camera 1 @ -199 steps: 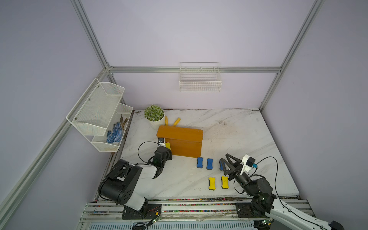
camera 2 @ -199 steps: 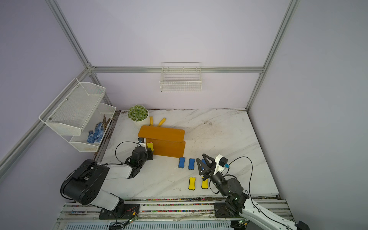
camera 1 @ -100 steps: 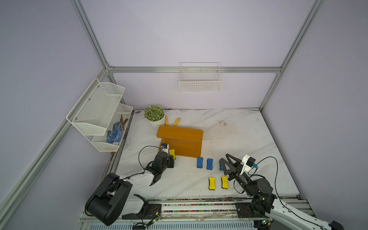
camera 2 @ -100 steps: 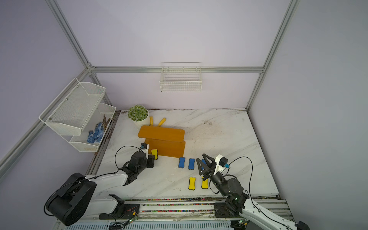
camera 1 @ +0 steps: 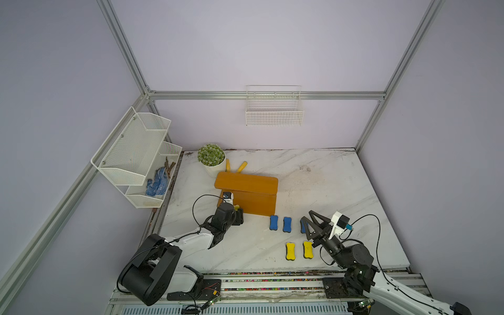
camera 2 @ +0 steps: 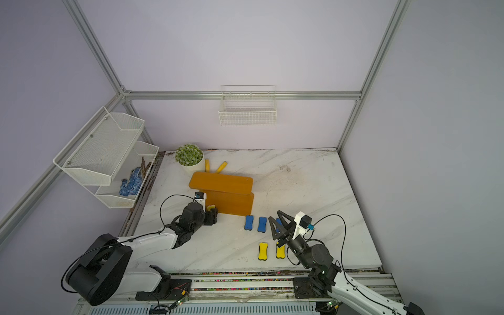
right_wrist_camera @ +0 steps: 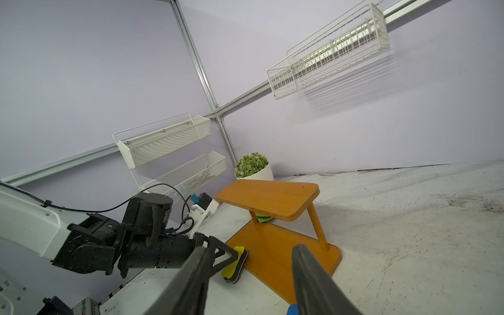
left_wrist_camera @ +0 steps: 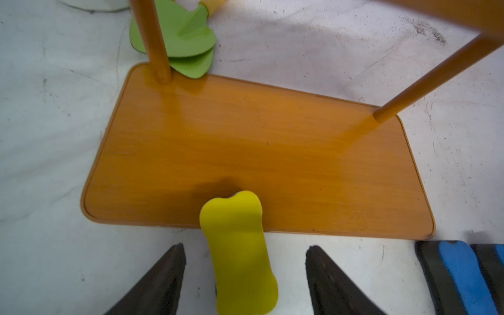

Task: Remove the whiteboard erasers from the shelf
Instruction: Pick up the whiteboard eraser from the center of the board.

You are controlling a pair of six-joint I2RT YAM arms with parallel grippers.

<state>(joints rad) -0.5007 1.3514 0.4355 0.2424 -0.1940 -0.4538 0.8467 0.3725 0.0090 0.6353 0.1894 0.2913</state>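
My left gripper needs to move down next and close on it, as its fingers already span both sides of the tilted yellow eraser's middle (left_wrist_camera: pixel 241 262) just below them.
A yellow whiteboard eraser (left_wrist_camera: pixel 237 251) leans tilted, one end on the front rim of the shelf's lower tier (left_wrist_camera: pixel 259 152), the other on the table. My left gripper (left_wrist_camera: pixel 245 253) stands open around it, with a gap on each side; both also show in a top view, the eraser (camera 1: pixel 236 207) and the gripper (camera 1: pixel 238 215). On the table lie two blue erasers (camera 1: pixel 273 222), a third blue one (camera 1: pixel 302 226) half hidden, and two yellow ones (camera 1: pixel 290 251). Above the blue ones my right gripper (camera 1: pixel 306 215) is open and holds nothing. The shelf's top tier (camera 1: pixel 246 182) is bare.
A potted plant (camera 1: pixel 211 155) and two yellow tool handles (camera 1: pixel 241 167) stand behind the shelf, and green blades (left_wrist_camera: pixel 185 41) lie under it. A white mesh rack (camera 1: pixel 136 155) holding a blue glove hangs on the left wall. A wire basket (camera 1: pixel 274 109) hangs on the back wall.
My left gripper came forward off the shelf's left end with the yellow eraser, then opened and let it go at the lower tier's front rim. The right arm has not moved.
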